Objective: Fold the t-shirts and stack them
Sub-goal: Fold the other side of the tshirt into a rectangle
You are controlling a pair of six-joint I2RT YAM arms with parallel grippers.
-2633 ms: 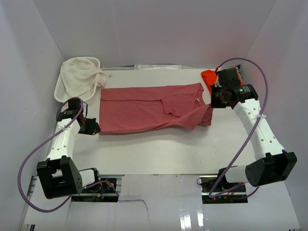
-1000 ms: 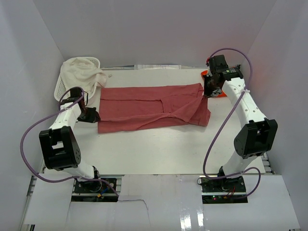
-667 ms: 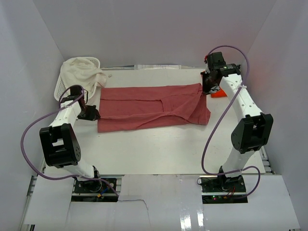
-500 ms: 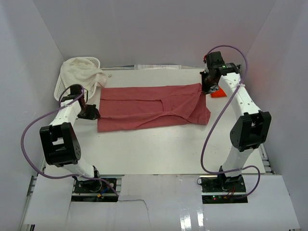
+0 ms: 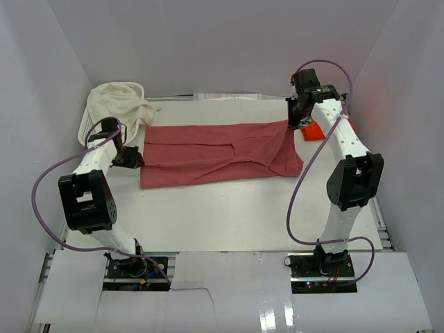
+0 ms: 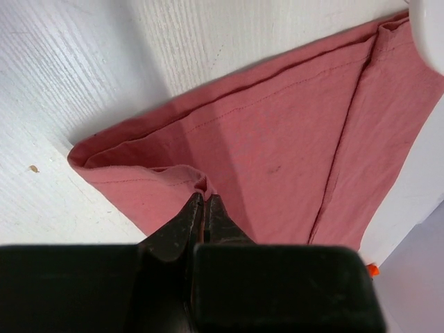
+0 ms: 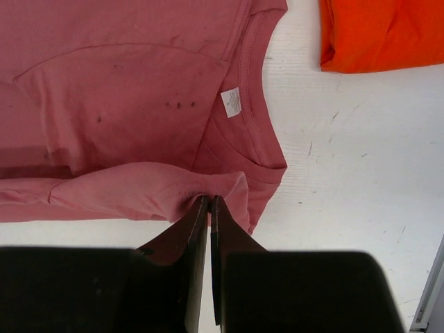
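Observation:
My left gripper needs to move gently a little outward and down to the shirt's middle strip (image 5: 155,154) (image 6: 239,156), to a spot just outward of and below it, to let go of the shirt's raised hem.
The large dusty rose-red t-shirt (image 5: 215,154) lies folded lengthwise across the middle of the table. My left gripper (image 5: 136,158) is shut on its left hem edge (image 6: 201,186). My right gripper (image 5: 297,119) is shut on a fold of its cloth (image 7: 208,191) near the collar at the right end; the neck label (image 7: 232,102) shows just beyond. The bright orange-red t-shirt (image 5: 311,130) lies folded at the far right, mostly hidden behind my right arm; it shows in the right wrist view (image 7: 378,31).
A white lattice basket (image 5: 97,125) with a cream cloth (image 5: 118,107) in it stands at the far left corner. White walls close in the table on three sides.
Both grippers have carried their ends of the rose-red shirt toward the far side of the table. The shirt's near edge has drawn back and the right end lies flatter.

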